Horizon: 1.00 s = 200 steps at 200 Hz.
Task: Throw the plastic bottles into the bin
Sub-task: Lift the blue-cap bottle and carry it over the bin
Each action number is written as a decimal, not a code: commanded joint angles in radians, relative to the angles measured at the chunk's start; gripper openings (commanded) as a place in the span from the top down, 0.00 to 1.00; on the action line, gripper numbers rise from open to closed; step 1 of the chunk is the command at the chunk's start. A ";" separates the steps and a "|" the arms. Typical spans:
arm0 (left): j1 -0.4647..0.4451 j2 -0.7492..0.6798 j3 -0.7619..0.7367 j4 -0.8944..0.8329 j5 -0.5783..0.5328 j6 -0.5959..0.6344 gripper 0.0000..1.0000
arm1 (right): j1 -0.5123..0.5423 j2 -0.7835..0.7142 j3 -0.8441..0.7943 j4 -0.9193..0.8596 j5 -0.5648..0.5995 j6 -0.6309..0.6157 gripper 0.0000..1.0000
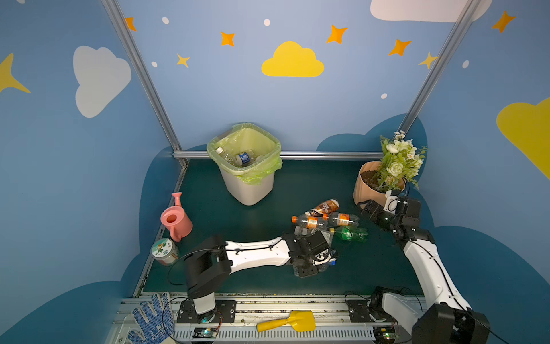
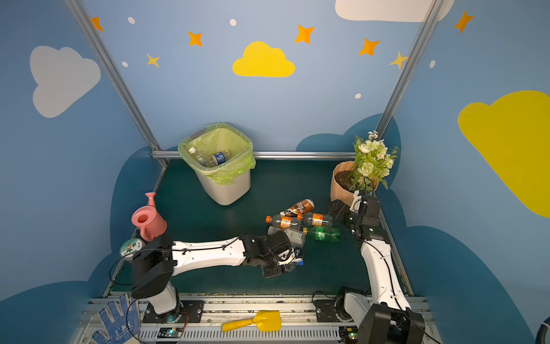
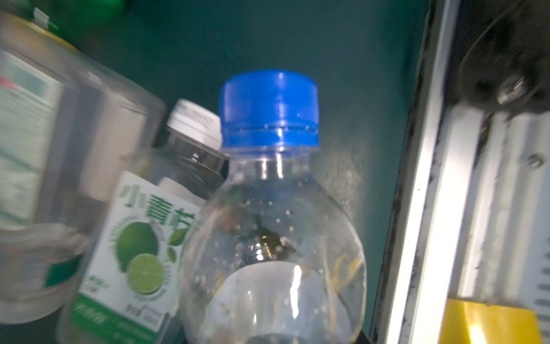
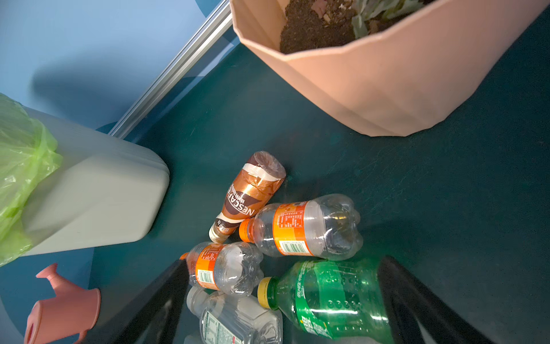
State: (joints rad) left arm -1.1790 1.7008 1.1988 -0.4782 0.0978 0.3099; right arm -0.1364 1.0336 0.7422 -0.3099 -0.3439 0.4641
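Observation:
The bin's opening [image 1: 246, 149] is higher than my left gripper and outward of it. My left gripper needs to lift outward over that opening and let go of the clear blue-capped bottle.
My left gripper [image 1: 320, 264] is shut on a clear blue-capped bottle [image 3: 272, 226] low over the mat; its jaws are hidden behind the bottle in the left wrist view. Beside it lie a lime-labelled bottle [image 3: 134, 253] and another clear one [image 3: 29, 178]. My right gripper [image 4: 282, 300] hangs open above a pile: a brown bottle [image 4: 253, 190], two orange-labelled bottles [image 4: 300, 229] [image 4: 220, 268], a green bottle [image 4: 327, 300] and a clear white-capped one [image 4: 235, 321]. The bin [image 1: 247, 190] stands at the back, with bottles [image 1: 244, 158] inside.
A pink watering can [image 1: 175, 222] and a lidded jar [image 1: 163, 251] stand at the left edge. The tan flowerpot [image 1: 372, 187] sits right behind my right gripper. A yellow scoop [image 1: 288, 323] and a blue glove [image 1: 151, 318] lie on the front rail.

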 commanded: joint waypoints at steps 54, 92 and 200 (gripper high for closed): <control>0.064 -0.474 -0.075 0.287 -0.309 -0.029 0.63 | -0.001 0.007 -0.007 0.034 -0.090 -0.051 0.03; 0.147 -0.648 -0.106 0.611 -0.453 0.196 0.59 | 0.003 0.008 -0.012 0.054 -0.103 -0.042 0.03; 0.853 -0.115 0.510 0.294 -0.079 -0.259 0.42 | 0.010 -0.045 -0.018 0.016 -0.090 -0.038 0.03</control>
State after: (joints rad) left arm -0.3874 1.4467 1.5665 0.0647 -0.0788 0.2211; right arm -0.1299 1.0206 0.7399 -0.2741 -0.4355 0.4305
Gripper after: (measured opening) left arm 0.516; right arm 0.969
